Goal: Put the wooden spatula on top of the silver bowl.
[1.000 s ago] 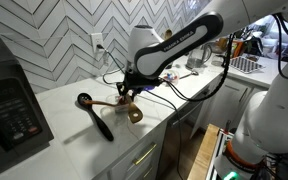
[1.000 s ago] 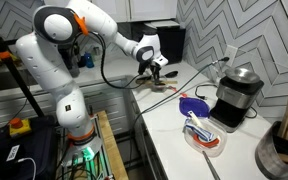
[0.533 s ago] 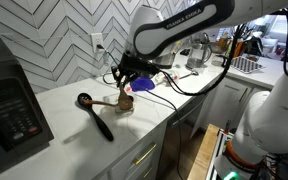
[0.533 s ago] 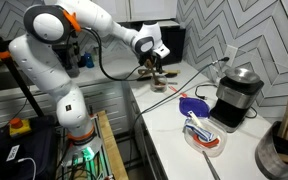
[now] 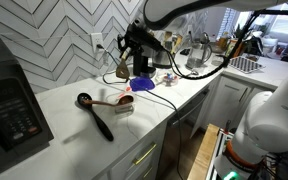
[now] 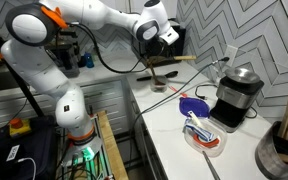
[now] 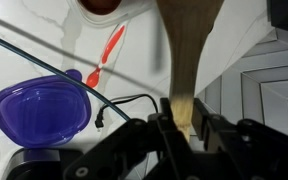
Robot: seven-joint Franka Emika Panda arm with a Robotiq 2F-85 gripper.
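Note:
My gripper carries the spatula along the tiled wall next, over the rim of the silver bowl atop the silver appliance, and then releases it.
My gripper [image 5: 134, 48] is shut on the handle of the light tan wooden spatula [image 5: 122, 70] and holds it well above the white counter [image 5: 69, 130], near the tiled wall. In an exterior view the spatula [image 6: 170, 62] sticks out sideways below the gripper [image 6: 162, 45]. In the wrist view the spatula [image 7: 189, 45] runs up from between the fingers [image 7: 184, 120]. I cannot pick out a silver bowl with certainty.
A black ladle [image 5: 96, 115] and a reddish-brown spoon [image 5: 120, 103] lie on the counter. A purple lid [image 7: 39, 108], a red utensil [image 7: 106, 55] and black cables [image 7: 114, 100] lie below the gripper. A microwave [image 5: 9, 105] stands at one end and a silver appliance [image 6: 239, 92] at the other.
My gripper has lifted the wooden spatula off the counter, away from the ladle and brown spoon, and carried it up toward the wall.

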